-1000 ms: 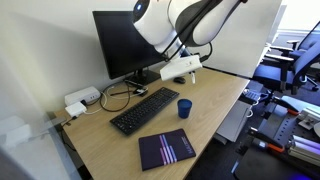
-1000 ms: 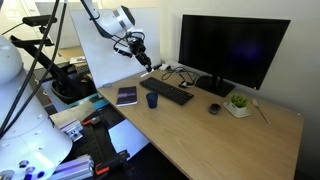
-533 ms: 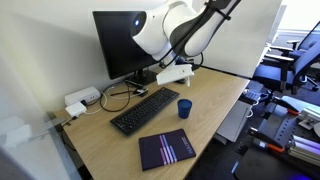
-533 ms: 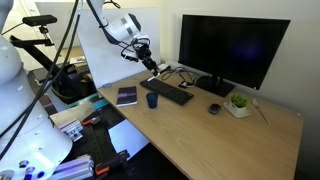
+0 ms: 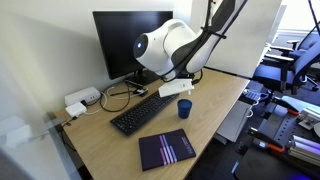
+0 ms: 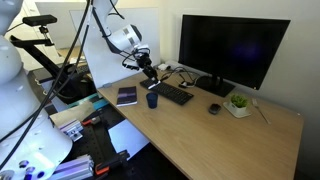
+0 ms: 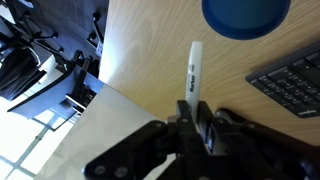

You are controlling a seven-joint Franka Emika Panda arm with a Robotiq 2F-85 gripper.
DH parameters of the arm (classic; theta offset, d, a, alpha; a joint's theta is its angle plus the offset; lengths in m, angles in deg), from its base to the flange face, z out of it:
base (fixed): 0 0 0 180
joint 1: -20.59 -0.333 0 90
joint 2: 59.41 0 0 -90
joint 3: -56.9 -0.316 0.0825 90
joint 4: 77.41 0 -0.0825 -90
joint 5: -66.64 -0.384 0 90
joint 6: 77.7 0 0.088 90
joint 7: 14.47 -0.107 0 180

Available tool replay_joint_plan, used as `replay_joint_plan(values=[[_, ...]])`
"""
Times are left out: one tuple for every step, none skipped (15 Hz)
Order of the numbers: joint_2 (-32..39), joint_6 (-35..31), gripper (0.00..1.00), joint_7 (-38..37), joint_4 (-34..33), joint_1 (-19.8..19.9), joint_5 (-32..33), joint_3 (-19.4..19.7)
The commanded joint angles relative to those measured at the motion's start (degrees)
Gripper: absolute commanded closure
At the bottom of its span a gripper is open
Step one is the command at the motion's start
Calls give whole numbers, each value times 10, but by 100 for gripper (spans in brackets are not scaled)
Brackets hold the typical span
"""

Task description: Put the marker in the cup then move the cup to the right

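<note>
The marker goes down next until its tip is inside the cup's opening (image 5: 184,102) (image 7: 245,12), and my gripper releases it. That opening lies below my gripper, just beyond the marker's tip.
The marker (image 7: 192,68), white with a dark band of print, sticks out from my gripper (image 7: 190,112), which is shut on its lower end. The dark blue cup (image 7: 245,15) stands on the wooden desk just beyond the marker's tip, at the top of the wrist view. In both exterior views the gripper (image 5: 176,89) (image 6: 148,72) hangs a short way above the cup (image 5: 185,108) (image 6: 152,99), near the desk's edge. The marker shows as a small white stick in the exterior views.
A black keyboard (image 5: 145,110) (image 7: 292,85) lies close beside the cup. A dark notebook (image 5: 166,149) lies near the front edge. A monitor (image 5: 125,40), a white box with cables (image 5: 82,98), a mouse (image 6: 213,108) and a potted plant (image 6: 238,103) stand further back.
The arm has moved mostly straight down, bringing the gripper with the marker lower over the desk, near the cup. The cup has not moved.
</note>
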Motion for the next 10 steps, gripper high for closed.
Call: replay_joint_plan(values=[[15, 8, 97, -18, -18, -9, 9, -7], [17, 9, 97, -21, -21, -14, 9, -9], [20, 10, 97, -24, -24, -18, 9, -11], [22, 10, 97, -26, -26, -22, 9, -12], [26, 10, 97, -30, -29, -27, 10, -13], [27, 11, 97, -34, -28, -32, 12, -13], [28, 12, 97, -38, -28, -36, 13, -13], [31, 16, 97, -46, -28, -42, 17, -11], [33, 18, 97, -52, -27, -46, 21, -10], [37, 20, 97, -60, -26, -49, 28, -8]])
